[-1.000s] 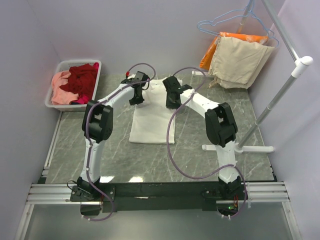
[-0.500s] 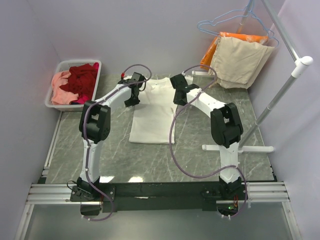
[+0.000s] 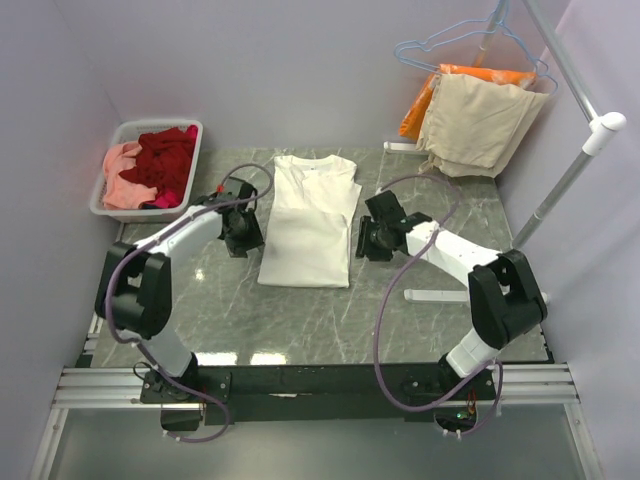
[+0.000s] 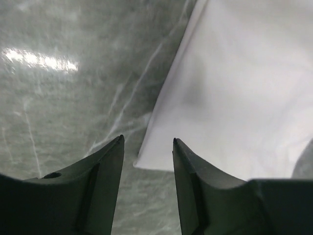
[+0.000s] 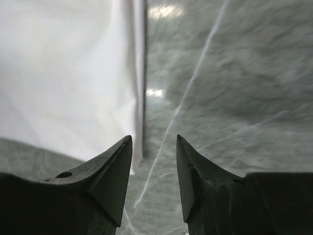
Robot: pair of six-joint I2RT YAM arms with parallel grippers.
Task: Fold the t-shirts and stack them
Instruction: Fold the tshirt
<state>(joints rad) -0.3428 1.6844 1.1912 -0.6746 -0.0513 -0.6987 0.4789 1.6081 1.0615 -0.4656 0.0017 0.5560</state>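
Note:
The t-shirt's rack-side near corner (image 3: 347, 284) (image 5: 136, 163) is back, to the left in the top view and down from my right gripper. The gripper's fingers are over bare table, so I need to move the gripper down onto the corner next.
A white t-shirt (image 3: 308, 225) lies flat in the middle of the table, sleeves tucked in and neck toward the far wall. My left gripper (image 3: 243, 240) hovers open just off its left edge. In the left wrist view the gripper (image 4: 148, 141) has nothing between its fingers, and a corner of the white t-shirt (image 4: 234, 88) lies ahead to the right. My right gripper (image 3: 363, 242) stands open off the right edge. Seen from the right wrist, that gripper (image 5: 154, 138) is over bare table with the t-shirt (image 5: 63, 73) to its left. Dark red (image 3: 165, 160) and salmon pink (image 3: 122, 180) t-shirts fill the basket.
The white basket (image 3: 110, 205) sits at the far left corner. A clothes rack's base (image 3: 475, 297) lies on the table to the right, its pole (image 3: 565, 180) rising beside it. A beige cloth (image 3: 480, 125) and an orange cloth (image 3: 418, 105) hang at the back right.
Both grippers have opened and let go of the white t-shirt's hem, folded up to the shirt's middle, then drawn back toward the near side along its edges. The t-shirt covers about the same length of table as before.

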